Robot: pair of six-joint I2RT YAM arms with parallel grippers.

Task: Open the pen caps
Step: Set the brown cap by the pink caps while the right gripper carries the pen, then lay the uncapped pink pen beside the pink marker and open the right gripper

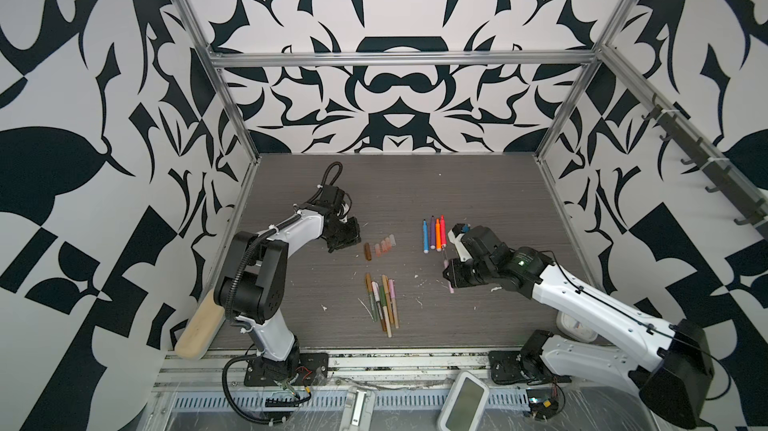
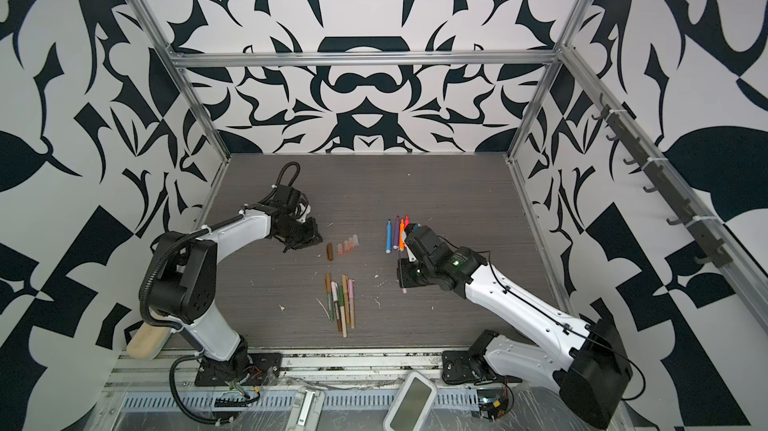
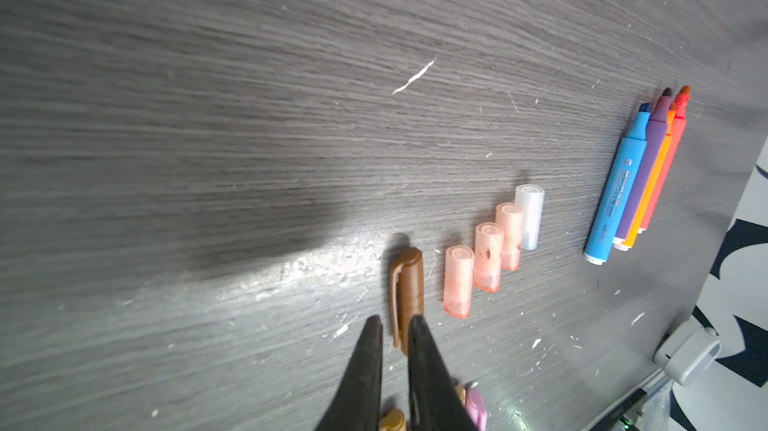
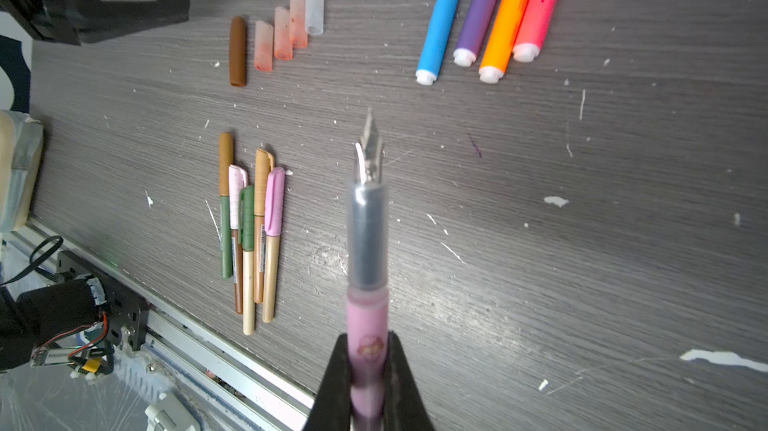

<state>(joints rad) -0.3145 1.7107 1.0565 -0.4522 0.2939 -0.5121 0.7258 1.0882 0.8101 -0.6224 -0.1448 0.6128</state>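
The pink pen's nib is bare, so I will move my right gripper outward and down to the open tabletop (image 4: pixel 598 19) beside the red highlighter and release the pen.
A brown cap (image 3: pixel 409 283) lies loose on the table, at the end of a row with three pinkish caps (image 3: pixel 488 256) and a clear one (image 3: pixel 530 217). Just short of the brown cap hovers my left gripper (image 3: pixel 395 321), its fingers drawn to a thin empty slit. In a top view that gripper (image 1: pixel 345 244) sits left of the row (image 1: pixel 384 244). My right gripper (image 4: pixel 368 339) is shut on a pink pen (image 4: pixel 368 233), whose bare metal nib points away from the jaws. Several pens (image 4: pixel 249 221) with tan, cream, olive and pink caps on lie bunched near the front.
Several uncapped highlighters (image 1: pixel 434 233) lie side by side behind my right gripper (image 1: pixel 449 279). White scraps dot the table. A wooden block (image 1: pixel 199 325) leans at the front left corner. A white device (image 1: pixel 463 402) rests beyond the front rail.
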